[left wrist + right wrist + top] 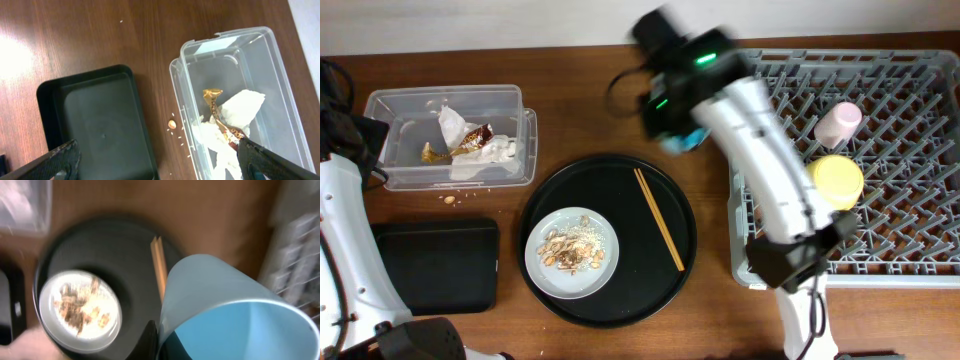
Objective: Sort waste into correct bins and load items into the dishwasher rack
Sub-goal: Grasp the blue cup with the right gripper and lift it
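Note:
I need to tilt and bring the small blue cup down in my right gripper next, onto the rack's free tray-side wires beside the pink cup (838, 122) and yellow bowl.
My right gripper (676, 128) is shut on the rim of the small blue cup (692, 138), held above the table between the round black tray and the dishwasher rack (910, 240). The cup fills the right wrist view (235, 310), with the gripper (162, 340) on its rim. The pink cup (838, 122) and yellow bowl (837, 180) sit in the rack. The white plate (546, 268) holds food scraps (572, 250); chopsticks (660, 218) lie beside it. The clear tub (280, 65) holds paper (245, 105) and wrappers (215, 102). My left gripper (160, 167) is open at the left end of the clear tub.
The large round black tray (620, 180) carries the plate and chopsticks. A few crumbs (172, 123) lie on the wooden table between the clear tub (510, 100) and the shallow black tray (435, 265). The right arm stretches over the rack's left edge.

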You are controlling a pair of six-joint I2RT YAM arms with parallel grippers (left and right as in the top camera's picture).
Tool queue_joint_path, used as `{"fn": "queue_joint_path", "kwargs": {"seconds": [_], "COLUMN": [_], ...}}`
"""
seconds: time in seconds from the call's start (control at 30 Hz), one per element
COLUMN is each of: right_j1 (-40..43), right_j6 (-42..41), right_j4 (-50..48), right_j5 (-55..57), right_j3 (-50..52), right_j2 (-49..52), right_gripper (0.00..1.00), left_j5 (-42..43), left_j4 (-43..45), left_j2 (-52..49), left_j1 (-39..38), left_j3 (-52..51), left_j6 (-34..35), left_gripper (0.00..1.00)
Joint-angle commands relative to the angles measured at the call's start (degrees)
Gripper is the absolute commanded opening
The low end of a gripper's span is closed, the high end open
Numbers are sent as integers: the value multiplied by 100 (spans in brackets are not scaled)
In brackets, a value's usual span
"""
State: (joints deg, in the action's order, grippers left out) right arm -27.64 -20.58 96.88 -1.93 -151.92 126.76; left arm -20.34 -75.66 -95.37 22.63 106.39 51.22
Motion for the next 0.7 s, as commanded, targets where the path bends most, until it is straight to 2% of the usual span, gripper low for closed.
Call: {"fn": "queue_joint_path", "kwargs": {"seconds": [0.0, 0.1, 0.13, 0.2, 0.23, 0.4, 0.53, 0.67], "right_j1": [1572, 2916, 3370, 3921, 4048, 4553, 4642, 4774], "right_j6": [737, 1591, 2155, 3027, 3189, 3388, 3383, 3383], "right_j4": [46, 46, 44, -20, -118, -1338, -2181, -2293], "right_j5": [-1032, -2839, -3547, -4457, -4697, -6406, -6966, -6940], "right_j3": [-302, -48, 208, 892, 1163, 3213, 4312, 4601], "right_j2": [-234, -195, -188, -168, -162, -157, -149, 31], "right_gripper": [4, 4, 4, 4, 4, 4, 4, 4], "left_j5": [-37, -37, -37, -37, -37, -37, -37, -37], "left_j4": [-9, -9, -9, -9, -9, -9, -9, -9], "left_j2": [-28, -28, -28, -28, -28, -28, -28, -28], "left_j1": [15, 15, 15, 15, 15, 15, 15, 15], "left_j3": [15, 15, 15, 15, 15, 15, 15, 15], "left_j6": [35, 35, 35, 35, 35, 35, 35, 35], "left_gripper": [99, 99, 99, 99, 99, 99, 99, 99]}}
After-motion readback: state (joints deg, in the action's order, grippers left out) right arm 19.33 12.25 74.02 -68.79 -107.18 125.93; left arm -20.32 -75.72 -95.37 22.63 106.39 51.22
